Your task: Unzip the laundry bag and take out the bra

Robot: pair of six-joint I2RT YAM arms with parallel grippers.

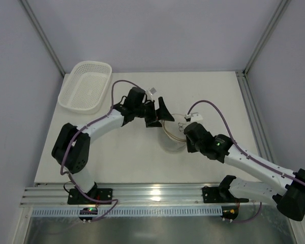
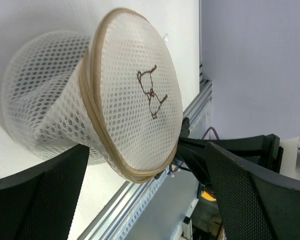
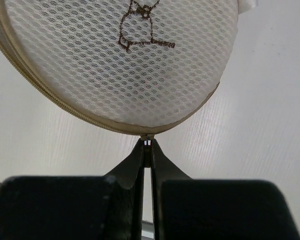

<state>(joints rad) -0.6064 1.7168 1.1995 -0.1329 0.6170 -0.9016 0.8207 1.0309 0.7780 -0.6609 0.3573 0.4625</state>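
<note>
The zipper pull point(image 3: 147, 140) is between my right gripper's shut fingers, so I need to draw that gripper along the bag's tan rim next, then open it to release the pull.
The laundry bag point(image 1: 173, 133) is a round white mesh pouch with a tan zipper rim and a brown stitched figure on its top disc, lying mid-table. It also shows in the left wrist view point(image 2: 125, 100) and the right wrist view point(image 3: 120, 65). My right gripper point(image 3: 147, 146) is shut on the small zipper pull point(image 3: 147, 140) at the bag's near rim, and shows from above point(image 1: 187, 136) at the bag's right edge. My left gripper point(image 1: 160, 117) is open at the bag's far left side, with a finger point(image 2: 260, 195) on either side and not touching it. The bra is hidden.
A white perforated plastic basket point(image 1: 85, 85) stands at the table's far left corner. The aluminium rail point(image 1: 142, 195) runs along the near edge. Enclosure posts rise at the back corners.
</note>
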